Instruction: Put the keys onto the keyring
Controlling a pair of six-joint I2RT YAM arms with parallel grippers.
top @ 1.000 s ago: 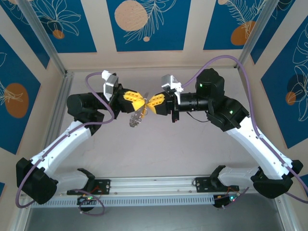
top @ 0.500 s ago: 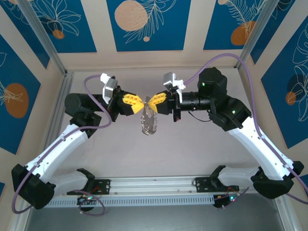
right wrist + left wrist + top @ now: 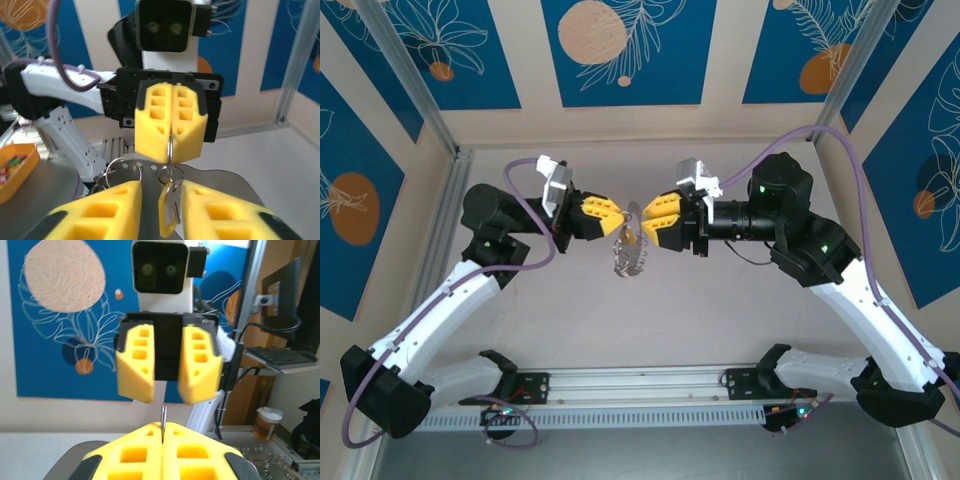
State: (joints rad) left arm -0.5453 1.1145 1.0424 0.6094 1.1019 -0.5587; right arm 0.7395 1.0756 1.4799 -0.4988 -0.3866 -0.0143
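Note:
The bare tabletop is below the robot's left gripper, so the gripper should next tip down and lower the hanging grey plate onto the tabletop to let go of the small wire loop.
My left gripper [image 3: 616, 216] is shut on the thin metal keyring [image 3: 163, 416], which stands on edge between its yellow fingertips. In the top view the grey keyring [image 3: 630, 252] hangs below and between the two grippers, above the table. From the ring dangles a yellow key [image 3: 166, 216] tag beside a silvery key [image 3: 176, 200]. My right gripper [image 3: 646, 222] faces the left one with its jaws open. The keys hang in the gap between its fingers [image 3: 106, 207], close to the right-hand one, unpinched. In the right wrist view the left gripper [image 3: 170, 154] clamps the ring from above.
A grey metal plate [image 3: 225, 180] with small holes along its edge lies behind the keys, with a second wire ring [image 3: 122, 167] through it. An orange tray [image 3: 15, 167] of small parts sits at the left. The arms' base rail [image 3: 640, 385] runs along the near edge.
My right gripper has opened and drawn back to the right, away from the left fingertips. The keyring has swung from tilted left to hanging straight down. The left gripper stays shut on the ring.

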